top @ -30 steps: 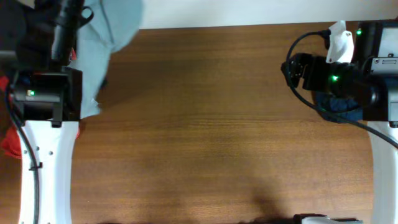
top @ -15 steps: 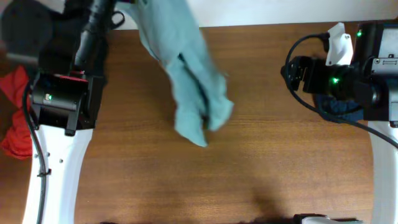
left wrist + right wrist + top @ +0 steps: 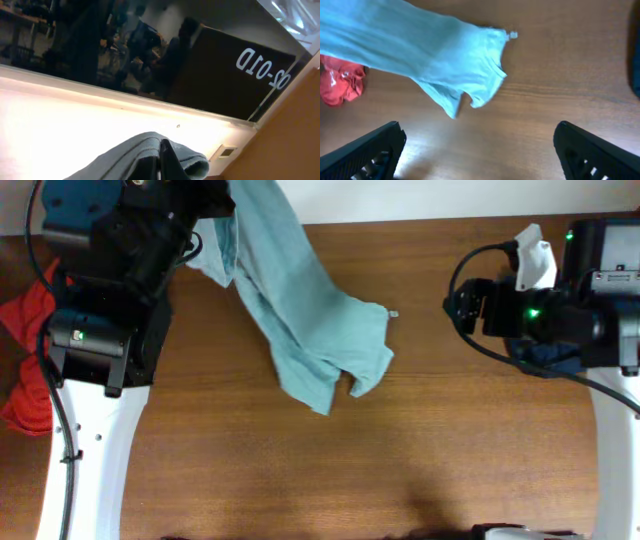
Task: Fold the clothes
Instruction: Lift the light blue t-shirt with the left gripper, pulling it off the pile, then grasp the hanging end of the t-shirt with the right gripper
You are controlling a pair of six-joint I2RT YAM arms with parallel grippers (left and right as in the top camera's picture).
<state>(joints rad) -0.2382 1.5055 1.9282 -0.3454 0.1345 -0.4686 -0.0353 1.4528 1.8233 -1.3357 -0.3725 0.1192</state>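
Note:
To get onto the shirt's corner toward the navy garment [image 3: 502, 38], my right gripper needs to lower to the left in the overhead view first, since that corner lies loose.
A pale grey-blue T-shirt [image 3: 300, 310] hangs from my left gripper [image 3: 212, 210] at the table's far edge. It trails down to the right onto the wood, its lower end bunched near the middle. In the left wrist view the shirt's hem [image 3: 125, 157] is folded over my left gripper [image 3: 165, 157], which is shut on it. My right gripper [image 3: 460, 302] hovers at the right, open and empty, well away from the shirt. The right wrist view shows its fingers [image 3: 365, 150] spread wide above bare wood, with the shirt [image 3: 435, 50] beyond them.
A heap of red clothes [image 3: 25, 370] lies on the table's left side, also seen as red clothes [image 3: 340, 82] from the right wrist. A navy garment [image 3: 545, 355] sits under the right arm. The wooden table [image 3: 400, 460] stretches toward the front.
My left arm has swung the T-shirt from the far left part rightward over the table, where it now hangs spread out more. The right gripper has edged slightly left.

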